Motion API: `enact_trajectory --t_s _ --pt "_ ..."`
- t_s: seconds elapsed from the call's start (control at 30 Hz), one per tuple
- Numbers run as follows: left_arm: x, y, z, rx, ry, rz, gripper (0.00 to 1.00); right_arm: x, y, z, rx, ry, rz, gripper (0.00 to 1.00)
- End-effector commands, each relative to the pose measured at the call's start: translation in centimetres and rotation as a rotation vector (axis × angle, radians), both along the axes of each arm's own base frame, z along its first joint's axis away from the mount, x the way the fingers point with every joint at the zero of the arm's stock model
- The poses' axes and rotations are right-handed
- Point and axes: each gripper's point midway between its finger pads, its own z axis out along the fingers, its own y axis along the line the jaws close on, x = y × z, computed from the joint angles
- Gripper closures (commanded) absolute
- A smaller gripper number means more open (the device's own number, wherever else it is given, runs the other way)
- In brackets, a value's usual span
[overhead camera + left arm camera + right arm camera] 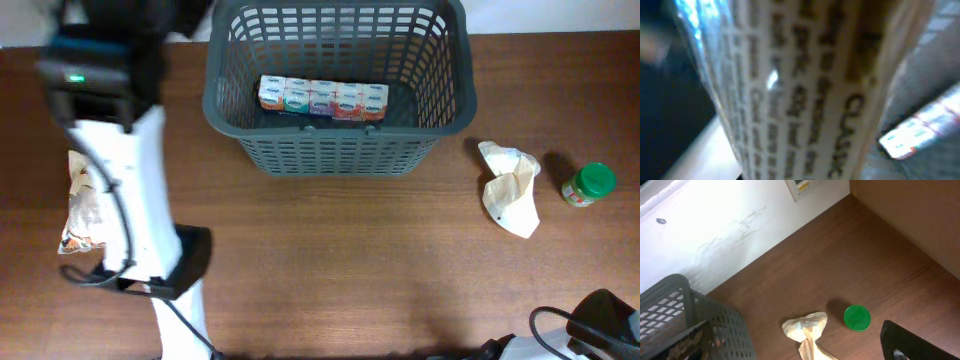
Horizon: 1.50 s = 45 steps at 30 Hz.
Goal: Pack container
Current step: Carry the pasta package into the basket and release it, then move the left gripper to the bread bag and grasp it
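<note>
My left gripper has the held packet (805, 90) and needs to move it over the container's rim next, then down beside the cartons along the container's near side.
The container, a dark grey lattice basket (340, 150), stands at the far middle of the table. A row of small cartons (322, 98) lies inside it. My left gripper (180, 18) is at the basket's far left corner, its fingers hidden. In the left wrist view a blurred printed packet (805, 90) fills the frame, held right at the camera, with the cartons (920, 132) beyond it. My right gripper (795, 350) is open and empty, high at the front right. The basket's corner (670, 310) also shows in the right wrist view.
A crumpled beige wrapper (510, 185) and a green-lidded jar (588, 185) lie right of the basket; both show in the right wrist view, wrapper (805, 327) and jar (857, 317). A snack bag (85, 200) lies at the left edge beside my left arm.
</note>
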Motion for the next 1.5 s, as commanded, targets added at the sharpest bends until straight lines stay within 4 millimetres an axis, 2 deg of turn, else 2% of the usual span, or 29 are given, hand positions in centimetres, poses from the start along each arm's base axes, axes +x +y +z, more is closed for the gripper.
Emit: enact_trajectory --t_s 0.0,0.07,0.13,0.33,0.37,0.5,0.63,0.8,0.83,0.87,0.9,0.93,1.0,1.07,1.13,1.2,1.23,1.27,1.33,1.4,1.43,1.47 --pt "-0.1 -5.8 -1.5 0.288 -0.044 -0.266 0.98 0.0 -0.2 -0.1 0.004 0.003 -0.007 0.01" --pt "0.8 -8.5 -4.3 0.332 0.0 -0.354 0.98 0.0 -0.2 -0.1 0.004 0.003 -0.007 0.01" --pt "2.8 -11.6 -11.9 0.368 0.164 -0.418 0.98 0.0 -0.2 -0.1 0.004 0.003 -0.007 0.01" --pt "3.4 -14.1 -25.0 0.404 0.472 -0.454 0.98 0.0 -0.2 -0.1 0.004 0.003 -0.007 0.02" --pt "2.7 -14.5 -28.5 0.413 0.567 -0.448 0.98 0.0 -0.2 -0.1 0.004 0.003 -0.007 0.01" --pt "2.3 -14.8 -32.6 0.469 0.65 -0.443 0.98 0.0 -0.2 -0.1 0.004 0.003 -0.007 0.01" --pt "1.6 -14.8 -34.0 0.485 0.695 -0.451 0.98 0.0 -0.2 -0.1 0.004 0.003 -0.007 0.01" --pt "1.4 -14.6 -34.0 0.491 0.706 -0.449 0.98 0.0 -0.2 -0.1 0.004 0.003 -0.007 0.01" --pt "1.3 -14.5 -34.1 0.493 0.713 -0.449 0.96 0.0 -0.2 -0.1 0.004 0.003 -0.007 0.01" --pt "1.1 -14.4 -34.1 0.495 0.721 -0.45 0.73 0.0 -0.2 -0.1 0.004 0.003 -0.007 0.01" --pt "0.9 -14.3 -34.0 0.49 0.727 -0.441 0.4 0.0 -0.2 -0.1 0.004 0.003 -0.007 0.01" --pt "0.9 -14.1 -33.8 0.483 0.729 -0.42 0.01 0.0 -0.2 -0.1 0.004 0.003 -0.007 0.02" --pt "1.4 -13.3 -32.7 0.477 0.711 -0.337 0.01 0.0 -0.2 -0.1 0.004 0.003 -0.007 0.01" --pt "2.1 -12.3 -30.3 0.462 0.657 -0.241 0.01 0.0 -0.2 -0.1 0.004 0.003 -0.007 0.01" --pt "2.8 -11.6 -26.5 0.397 0.574 -0.142 0.01 0.0 -0.2 -0.1 0.004 0.003 -0.007 0.01" --pt "3.1 -10.6 -21.5 0.285 0.476 -0.068 0.01 0.0 -0.2 -0.1 0.004 0.003 -0.007 0.01" --pt "3.1 -9.7 -18.3 0.2 0.416 -0.016 0.01 0.0 -0.2 -0.1 0.004 0.003 -0.007 0.01" --pt "3.1 -8.8 -16.0 0.138 0.375 0.02 0.01 0.0 -0.2 -0.1 0.004 0.003 -0.007 0.01" --pt "2.3 -5.6 -10.3 -0.044 0.278 0.113 0.01 0.0 -0.2 -0.1 0.004 0.003 -0.007 0.01" --pt "1.4 -2.9 -7.0 -0.169 0.233 0.17 0.01 0.0 -0.2 -0.1 0.004 0.003 -0.007 0.01" --pt "0.6 -0.5 -5.1 -0.261 0.211 0.217 0.01 0.0 -0.2 -0.1 0.004 0.003 -0.007 0.01" --pt "0.2 1.0 -4.3 -0.313 0.203 0.252 0.01 0.0 -0.2 -0.1 0.004 0.003 -0.007 0.01"
